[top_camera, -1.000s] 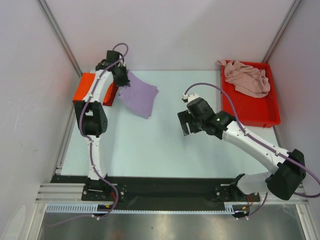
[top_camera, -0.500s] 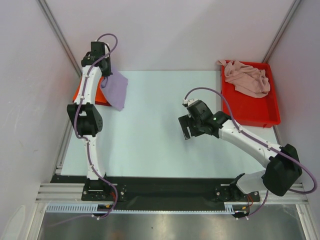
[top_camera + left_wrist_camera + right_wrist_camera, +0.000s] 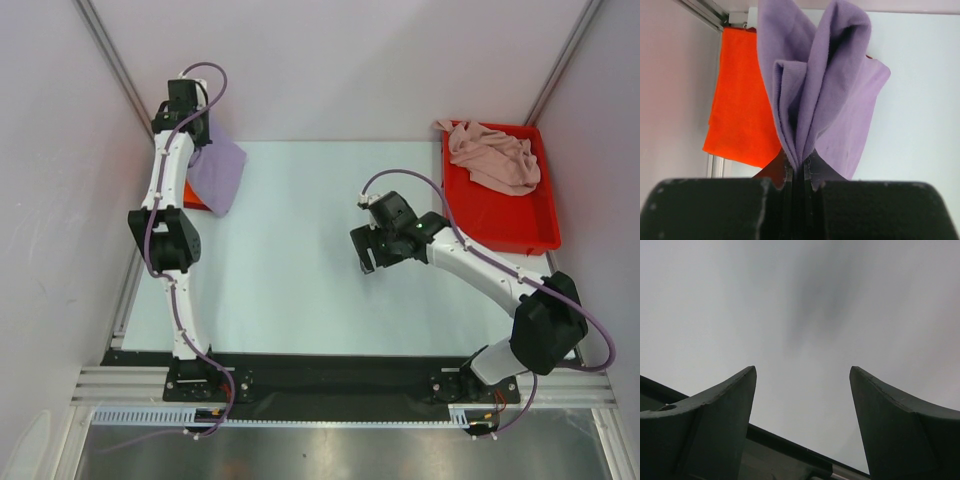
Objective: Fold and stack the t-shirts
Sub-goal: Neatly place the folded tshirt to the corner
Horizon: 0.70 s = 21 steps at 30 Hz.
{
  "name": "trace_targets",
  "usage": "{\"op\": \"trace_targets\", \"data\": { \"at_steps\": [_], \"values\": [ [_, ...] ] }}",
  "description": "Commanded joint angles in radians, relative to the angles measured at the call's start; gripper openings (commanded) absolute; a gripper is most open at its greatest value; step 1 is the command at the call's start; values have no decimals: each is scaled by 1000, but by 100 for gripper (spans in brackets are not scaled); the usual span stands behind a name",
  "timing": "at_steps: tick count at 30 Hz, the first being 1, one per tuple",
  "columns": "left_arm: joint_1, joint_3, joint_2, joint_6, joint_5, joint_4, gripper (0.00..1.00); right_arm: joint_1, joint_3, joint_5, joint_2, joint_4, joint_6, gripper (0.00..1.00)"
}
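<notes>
The orange t-shirt's bare side (image 3: 192,200) (image 3: 742,105) is below my left gripper, to its left in the wrist view. I need to move my left gripper toward the wall next, go down and let go of the lavender t-shirt's edge.
My left gripper (image 3: 200,148) (image 3: 799,167) is shut on a bunched edge of the folded lavender t-shirt (image 3: 220,172) (image 3: 832,95). The shirt hangs from it at the far left corner, over the orange-red t-shirt (image 3: 191,197) (image 3: 740,100), which lies flat by the left wall. A darker red patch (image 3: 769,172) shows under the orange one. The pale pink t-shirt (image 3: 493,155) lies crumpled in the red tray (image 3: 510,228) at the far right. Over mid-table my right gripper (image 3: 367,255) (image 3: 802,372) stands open, with only bare surface between its fingers.
A grey wall runs close along the left side beside the orange shirt, with a metal rail (image 3: 702,11) at the corner. The white table surface (image 3: 300,280) stretches between the two arms. The arm bases sit on the black strip (image 3: 330,385) at the near edge.
The left arm has swung left and back, carrying the lavender shirt from the table over the orange shirt in the corner. The right arm has shifted slightly left, still open.
</notes>
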<state>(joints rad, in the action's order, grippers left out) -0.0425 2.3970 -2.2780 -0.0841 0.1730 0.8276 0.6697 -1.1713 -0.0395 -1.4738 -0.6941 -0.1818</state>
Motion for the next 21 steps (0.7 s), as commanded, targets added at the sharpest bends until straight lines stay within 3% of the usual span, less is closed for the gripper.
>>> {"op": "trace_targets", "data": {
  "at_steps": [1, 21],
  "values": [
    [-5, 63, 38, -43, -10, -110, 0, -2, -48, 30, -22, 4, 1, 80],
    [-42, 28, 44, -29, -12, -148, 0, -2, -30, 29, -42, 15, -27, 80]
  ]
}}
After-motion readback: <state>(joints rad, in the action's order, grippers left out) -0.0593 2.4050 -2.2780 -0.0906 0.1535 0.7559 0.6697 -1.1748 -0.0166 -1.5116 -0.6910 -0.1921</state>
